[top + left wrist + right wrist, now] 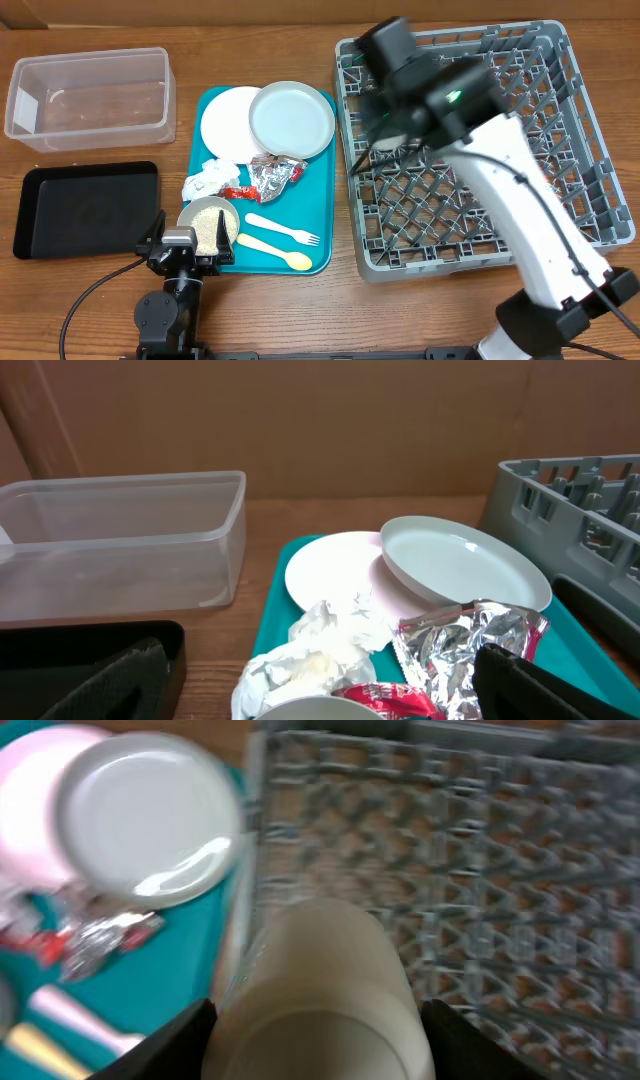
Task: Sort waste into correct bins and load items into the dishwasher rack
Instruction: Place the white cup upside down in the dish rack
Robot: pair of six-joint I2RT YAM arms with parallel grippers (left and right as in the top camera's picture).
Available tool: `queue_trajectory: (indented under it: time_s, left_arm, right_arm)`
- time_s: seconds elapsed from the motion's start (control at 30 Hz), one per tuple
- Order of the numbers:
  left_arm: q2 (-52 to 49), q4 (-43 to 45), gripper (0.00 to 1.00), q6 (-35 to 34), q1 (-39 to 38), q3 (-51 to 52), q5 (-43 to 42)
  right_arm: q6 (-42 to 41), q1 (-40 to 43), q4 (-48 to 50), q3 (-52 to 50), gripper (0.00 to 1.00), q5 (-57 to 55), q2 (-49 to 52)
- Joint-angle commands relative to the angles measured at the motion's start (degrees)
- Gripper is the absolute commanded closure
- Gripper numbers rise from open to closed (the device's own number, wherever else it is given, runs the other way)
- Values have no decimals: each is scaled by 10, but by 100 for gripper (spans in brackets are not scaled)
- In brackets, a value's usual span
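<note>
Next, my right gripper swings away from the teal tray, turns and lowers to the rack's opposite side (556,150), since the small white cup hangs high above the rack's empty wires.
My right gripper (318,1040) is shut on the small white cup (320,990), holding it over the left part of the grey dishwasher rack (500,200). In the overhead view the cup (393,143) shows just under the right gripper (388,128). My left gripper (320,690) stands open and empty low at the teal tray's near end, by the bowl of rice grains (208,222). Ahead of it lie the white napkin (320,650), red wrapper (390,700) and foil (465,645). The grey plate (292,118) overlaps the white-pink plate (225,122).
The teal tray (320,200) also carries a white fork (283,230) and a yellow spoon (275,253). The clear tub (90,95) stands at the back left, with the black tray (85,205) in front of it. The right arm reaches across the rack.
</note>
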State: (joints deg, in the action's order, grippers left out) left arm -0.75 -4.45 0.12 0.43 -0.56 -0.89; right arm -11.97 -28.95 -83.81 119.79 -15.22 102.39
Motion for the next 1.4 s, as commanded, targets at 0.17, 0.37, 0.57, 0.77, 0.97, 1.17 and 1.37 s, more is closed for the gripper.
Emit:
queue_trajectory:
  time_s: [0.17, 0.37, 0.57, 0.77, 0.97, 1.17, 1.37]
  left_arm:
    - [5, 1, 0, -5, 4, 3, -2]
    - [5, 1, 0, -5, 4, 3, -2]
    - [5, 1, 0, -5, 4, 3, -2]
    - [5, 1, 0, -5, 4, 3, -2]
    - [5, 1, 0, -5, 4, 3, -2]
    - [5, 1, 0, -5, 4, 3, -2]
    - [5, 1, 0, -5, 4, 3, -2]
  right_arm:
    - [0, 249, 13, 12, 53, 73, -9]
    - [5, 378, 37, -37, 53, 124, 7]
    - [16, 387, 113, -148, 53, 99, 7]
    - [15, 388, 177, -229, 53, 93, 8]
    - [16, 392, 179, -231, 53, 87, 9]
    - [16, 400, 187, -231, 53, 89, 24]
    - [15, 400, 180, -220, 4, 99, 33]
